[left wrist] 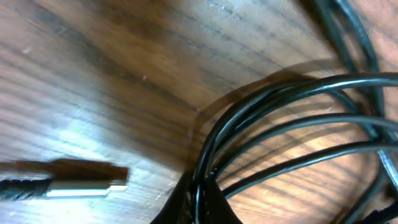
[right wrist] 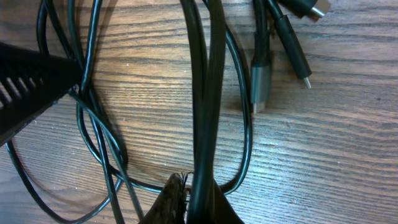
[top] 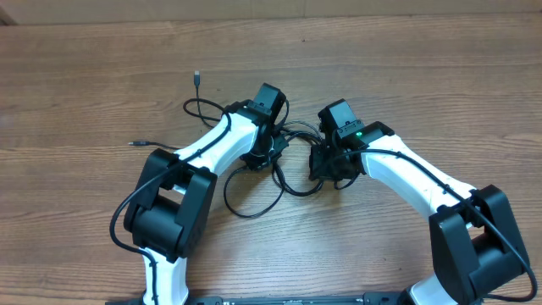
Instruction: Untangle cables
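Bare wood by the back plug tip lies outward, so my left gripper will next lift the black cable piece there and release it clear of the tangle.
The cables are thin black cords tangled in the middle of the wooden table, between both grippers. One strand runs to a plug tip at the back, another to a plug tip at the left. My left gripper is shut on a black strand, with several looped strands fanning right and a silver plug lying to the left. My right gripper is shut on a black strand. Grey and black plugs lie beside it.
A loose cable loop lies on the table in front of the left gripper. The left gripper's ribbed black finger shows at the left edge of the right wrist view. Bare wood table lies all round.
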